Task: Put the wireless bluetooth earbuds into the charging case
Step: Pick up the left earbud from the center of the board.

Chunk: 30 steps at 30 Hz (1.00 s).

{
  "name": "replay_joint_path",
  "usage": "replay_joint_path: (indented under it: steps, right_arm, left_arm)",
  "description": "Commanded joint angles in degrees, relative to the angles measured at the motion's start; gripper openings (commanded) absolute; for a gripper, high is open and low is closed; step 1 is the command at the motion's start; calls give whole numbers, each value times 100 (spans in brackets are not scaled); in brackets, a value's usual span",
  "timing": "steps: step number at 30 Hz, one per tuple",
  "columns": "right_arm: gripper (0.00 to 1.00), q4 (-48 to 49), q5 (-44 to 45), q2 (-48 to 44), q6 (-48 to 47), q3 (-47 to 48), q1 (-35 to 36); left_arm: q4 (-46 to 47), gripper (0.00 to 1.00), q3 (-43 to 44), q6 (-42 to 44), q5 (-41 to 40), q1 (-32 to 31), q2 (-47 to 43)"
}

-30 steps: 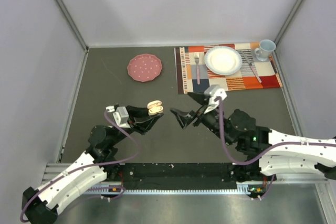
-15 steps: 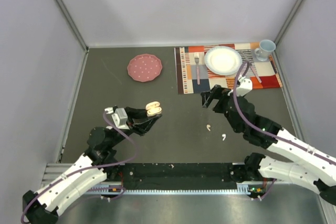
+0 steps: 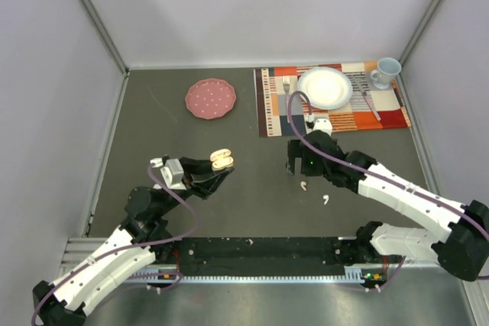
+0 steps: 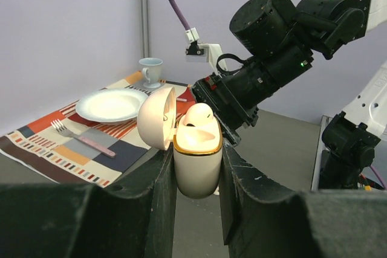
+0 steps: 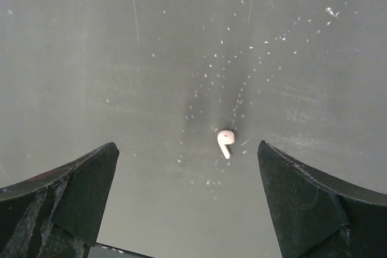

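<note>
My right gripper should move down and to the right in the wrist view to centre the earbud's round head (image 3: 303,184) (image 5: 226,137), because the head is below it and in that direction.
My left gripper (image 3: 214,177) is shut on a cream charging case (image 4: 196,161) with a gold rim, lid open, held above the table; it also shows in the top view (image 3: 222,159). No earbud sits in the case (image 4: 199,115). Two white earbuds lie on the dark table: one (image 3: 303,185) just below my right gripper (image 3: 295,167), another (image 3: 325,199) nearer the front. In the right wrist view the first earbud (image 5: 225,141) lies between my wide-open fingers (image 5: 188,179), nearer the right finger. The right gripper is open and empty above it.
A pink plate (image 3: 210,98) lies at the back left. A striped placemat (image 3: 336,120) at the back right holds a white plate (image 3: 325,87), fork (image 3: 287,95) and another utensil; a mug (image 3: 386,72) stands at its corner. Grey walls enclose the table.
My right arm swung from near the case out over the table, then back down over the nearer-back earbud, gripper pointing down. The left gripper has held the case nearly still.
</note>
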Motion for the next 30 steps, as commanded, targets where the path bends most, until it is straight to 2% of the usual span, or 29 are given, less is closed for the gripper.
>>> replay_joint_path:
  steps: [1, 4, 5, 11, 18, 30]
  right_arm:
    - [99, -211, -125, -12, -818, 282, -47]
    - [95, -150, -116, 41, -1082, 150, -65]
    - [91, -132, -177, 67, -1135, 115, -117]
    - [77, 210, -880, 392, -977, -193, -311]
    - [62, 369, -864, 885, -784, -334, -311]
    - [55, 624, -705, 1385, -520, -562, -320]
  left_arm:
    - [85, 0, -20, 70, -110, 3, -102]
    - [76, 0, -20, 78, -93, 3, -119]
    - [76, 0, -20, 79, -93, 3, -111]
    - [76, 0, -20, 61, -75, 3, -93]
    - [23, 0, -46, 52, -110, 3, -154]
    - [15, 0, -125, 17, -136, 3, -163]
